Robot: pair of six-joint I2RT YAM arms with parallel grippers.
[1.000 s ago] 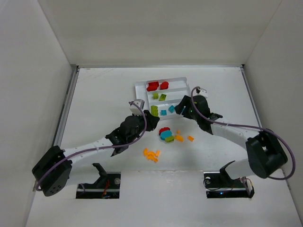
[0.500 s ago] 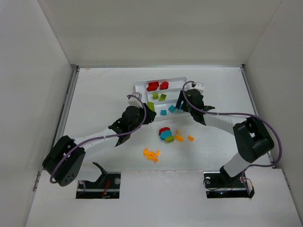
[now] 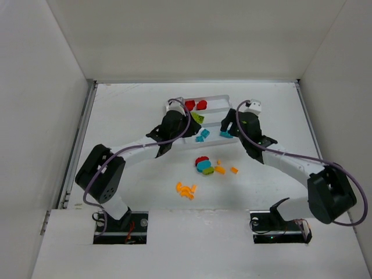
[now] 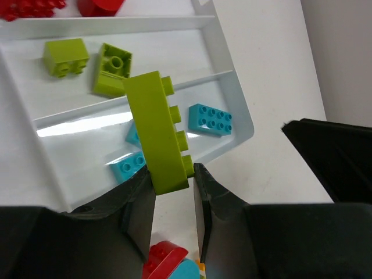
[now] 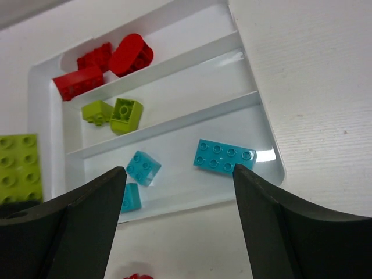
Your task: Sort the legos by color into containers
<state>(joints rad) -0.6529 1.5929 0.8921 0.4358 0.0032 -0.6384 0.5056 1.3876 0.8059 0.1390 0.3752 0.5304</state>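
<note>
The middle slot holds lime bricks, so my left gripper will next move down and across onto the middle slot's bare part (image 3: 215, 117) (image 4: 170, 53), farther outward and to its right in the top view.
My left gripper (image 4: 173, 174) is shut on a long lime green brick (image 4: 154, 128) and holds it over the near slots of the white tray (image 4: 174, 23); it also shows in the top view (image 3: 187, 120). My right gripper (image 5: 177, 170) is open and empty just above the tray's near right corner (image 3: 229, 125). The far slot holds red bricks (image 5: 78, 81). The middle slot holds two lime bricks (image 5: 127, 113). The near slot holds a long teal brick (image 5: 225, 157) and two small teal ones (image 5: 143, 167).
Loose on the table in front of the tray are a red, teal and green clump (image 3: 203, 164), three orange bricks (image 3: 220, 169) and an orange cluster (image 3: 186, 189). The right arm's black body (image 4: 337, 163) stands close beside the left gripper. White walls enclose the table.
My left gripper has moved away from the arm bases to over the tray with the lime brick. A long teal brick now lies in the near slot, and my right gripper stands open above it.
</note>
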